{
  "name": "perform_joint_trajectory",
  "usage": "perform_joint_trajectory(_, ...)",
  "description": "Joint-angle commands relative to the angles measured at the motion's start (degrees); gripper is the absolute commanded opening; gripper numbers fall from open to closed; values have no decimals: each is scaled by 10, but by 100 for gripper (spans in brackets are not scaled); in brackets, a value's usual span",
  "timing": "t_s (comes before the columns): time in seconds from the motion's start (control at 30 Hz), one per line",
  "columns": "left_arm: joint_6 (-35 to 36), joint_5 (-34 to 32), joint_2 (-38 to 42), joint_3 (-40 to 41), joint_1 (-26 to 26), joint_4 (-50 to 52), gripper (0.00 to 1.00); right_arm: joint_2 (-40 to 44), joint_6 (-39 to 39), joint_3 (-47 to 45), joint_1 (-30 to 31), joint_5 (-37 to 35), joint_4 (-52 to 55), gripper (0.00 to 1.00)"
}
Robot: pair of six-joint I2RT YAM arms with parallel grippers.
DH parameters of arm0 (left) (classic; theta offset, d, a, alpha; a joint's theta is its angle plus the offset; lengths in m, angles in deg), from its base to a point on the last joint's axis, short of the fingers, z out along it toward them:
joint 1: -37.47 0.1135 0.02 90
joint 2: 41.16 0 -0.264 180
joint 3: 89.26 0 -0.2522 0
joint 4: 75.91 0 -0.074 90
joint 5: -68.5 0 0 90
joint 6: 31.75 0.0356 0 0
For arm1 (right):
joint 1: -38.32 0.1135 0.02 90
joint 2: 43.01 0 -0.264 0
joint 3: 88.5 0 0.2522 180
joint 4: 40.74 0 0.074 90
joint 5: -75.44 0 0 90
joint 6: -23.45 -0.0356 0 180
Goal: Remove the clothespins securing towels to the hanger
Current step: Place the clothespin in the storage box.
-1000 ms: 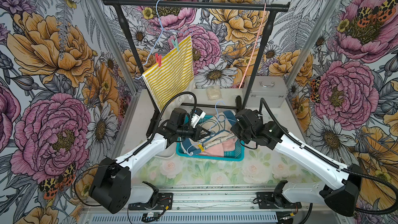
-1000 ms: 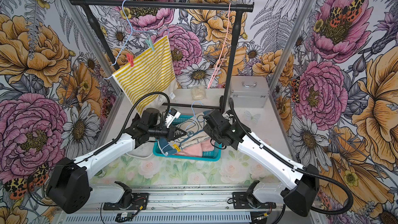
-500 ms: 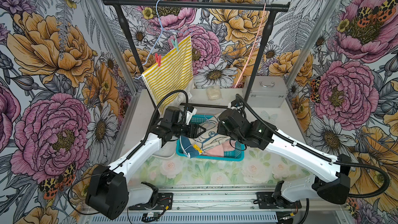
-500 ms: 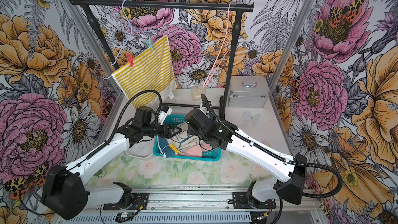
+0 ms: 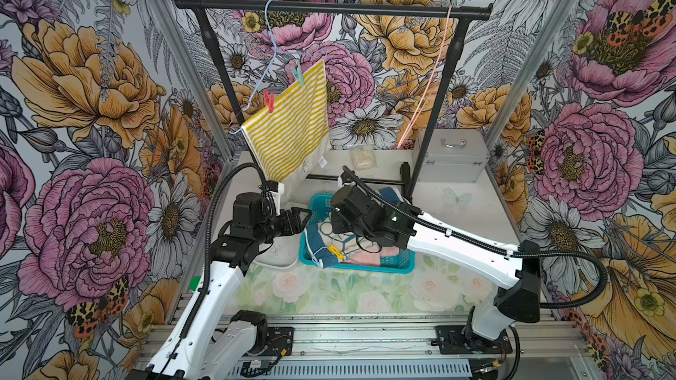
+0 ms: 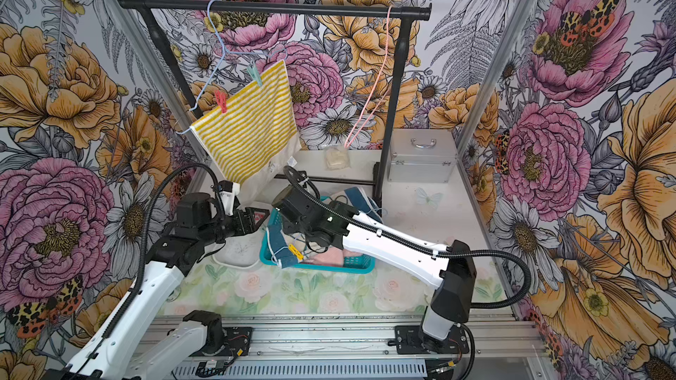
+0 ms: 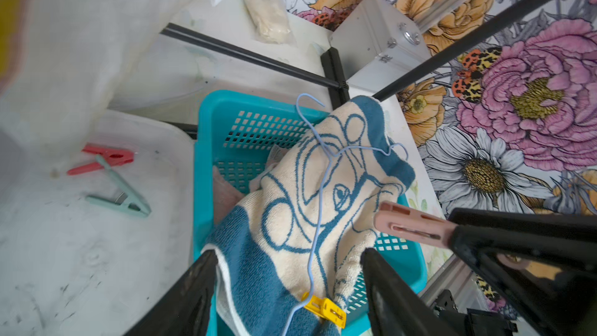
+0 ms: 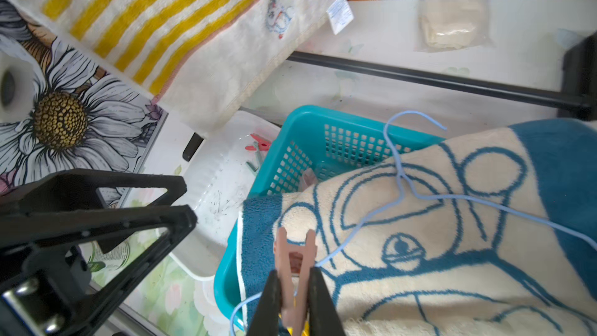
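Note:
I need to bring my right gripper past the basket's rim, over the white tray, and let go of the pale pink clothespin, as loose clothespins already lie there.
A yellow-striped towel hangs on a blue hanger, pinned by a red clothespin and a mint green clothespin. A cream towel with blue border lies in the teal basket on another blue hanger, with a yellow clothespin clipped to it. A pink towel lies beneath. My right gripper is shut on a pale pink clothespin above that towel. My left gripper stands open over the basket's left rim, holding nothing.
A white tray left of the basket holds a loose red clothespin and a green one. A bare pink hanger hangs on the black rack. A silver case and a plastic bag sit behind.
My left gripper has opened and drawn back left toward the tray. The right arm has swung left across the basket, still holding the pink clothespin.

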State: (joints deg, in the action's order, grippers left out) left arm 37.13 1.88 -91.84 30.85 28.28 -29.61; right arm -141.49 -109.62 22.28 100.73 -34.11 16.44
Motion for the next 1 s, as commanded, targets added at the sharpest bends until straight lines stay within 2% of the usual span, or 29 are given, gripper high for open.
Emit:
perform_joint_trajectory(0.0, -34, -72, 21, 11, 14, 47, 72, -50, 55, 67, 9, 40, -24, 0)
perform_joint_trajectory(0.17, -62, -155, 32, 13, 42, 92, 73, -133, 80, 150, 10, 76, -23, 0)
perform_joint_trajectory(0.27, -81, -184, 30, 17, 65, 101, 74, -175, 91, 191, 8, 89, -22, 0)
perform_joint_trajectory(0.53, -120, -134, 9, 42, 173, 88, 75, -277, 126, 282, -10, 118, -21, 1)
perform_joint_trajectory(0.7, -162, -66, 15, 83, 258, 58, 75, -333, 140, 322, -21, 128, -21, 1)
perform_joint_trajectory(0.97, -189, -50, 21, 113, 284, 24, 76, -400, 152, 366, -31, 131, -21, 3)
